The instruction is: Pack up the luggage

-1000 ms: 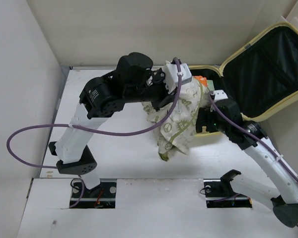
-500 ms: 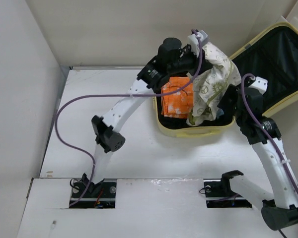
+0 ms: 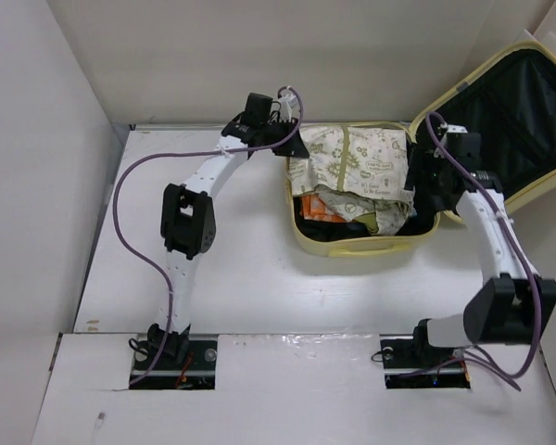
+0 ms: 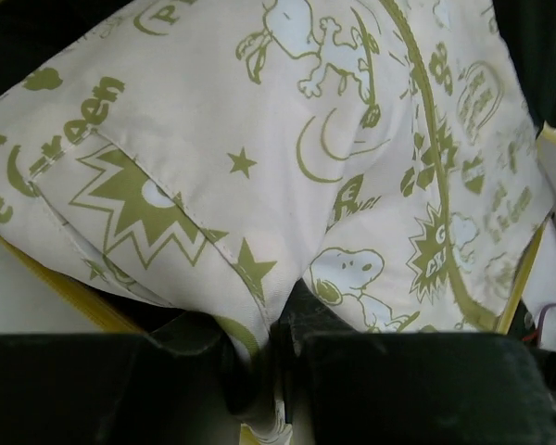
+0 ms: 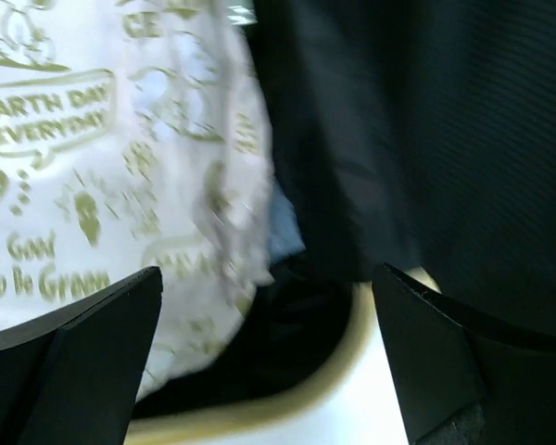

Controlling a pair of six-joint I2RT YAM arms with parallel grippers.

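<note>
I will pull the cloth back along the case's side rim (image 3: 292, 197) with my left gripper next, because the orange item is still uncovered.
The luggage (image 3: 352, 247) is a pale yellow hard-shell suitcase lying open on the table, its black-lined lid (image 3: 500, 139) raised at the right. A white cloth with green cartoon prints (image 3: 352, 159) is spread over its base, above an orange item (image 3: 308, 206). My left gripper (image 3: 292, 141) is at the case's back left corner, shut on the cloth's edge (image 4: 259, 278). My right gripper (image 3: 415, 176) is open and empty at the right side of the case, by the cloth (image 5: 93, 167) and the yellow rim (image 5: 259, 417).
White walls close in the table (image 3: 213, 269) at the left and back. The raised lid stands close behind my right arm. Purple cables loop off both arms.
My left arm has carried the cloth from in front of the case over its base. The cloth is now spread flat. My right gripper has let go of it and stands open.
</note>
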